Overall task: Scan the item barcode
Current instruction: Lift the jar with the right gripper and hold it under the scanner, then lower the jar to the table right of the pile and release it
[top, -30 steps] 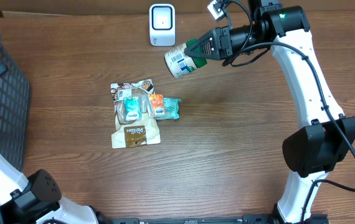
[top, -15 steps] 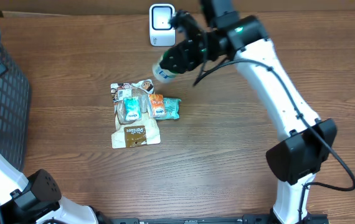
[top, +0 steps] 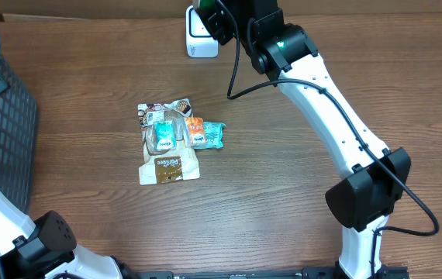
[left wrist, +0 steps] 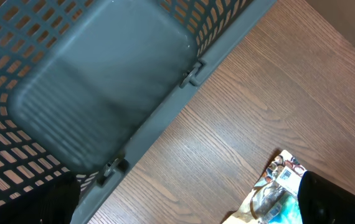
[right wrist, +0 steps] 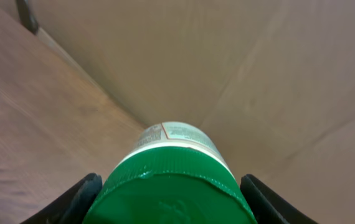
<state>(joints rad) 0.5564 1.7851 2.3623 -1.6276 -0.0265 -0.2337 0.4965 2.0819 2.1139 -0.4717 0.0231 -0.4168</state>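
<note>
My right gripper draws back next, to the right in the overhead view, tilting and lowering to release the cap, as the tabletop beside the packets is bare.
The item is a white bottle with a green cap [right wrist: 177, 180], and my right gripper [right wrist: 172, 191] is shut on it, one dark finger on each side of the cap. The bottle's printed label faces away, toward a brown wall. In the overhead view the right gripper [top: 218, 20] sits at the table's far edge, right over the white barcode scanner [top: 197, 40]; the arm covers the bottle there. My left gripper [left wrist: 184, 205] is open and holds nothing, hovering by the basket at the far left.
A dark grey mesh basket [top: 4, 116] stands at the left edge, seen close in the left wrist view as the basket rim [left wrist: 159, 118]. A pile of snack packets [top: 173, 141] lies mid-table, its corner showing as packets [left wrist: 276, 191].
The right arm has swung left and back with the bottle, from right of the scanner to directly over it. The left arm has not moved.
</note>
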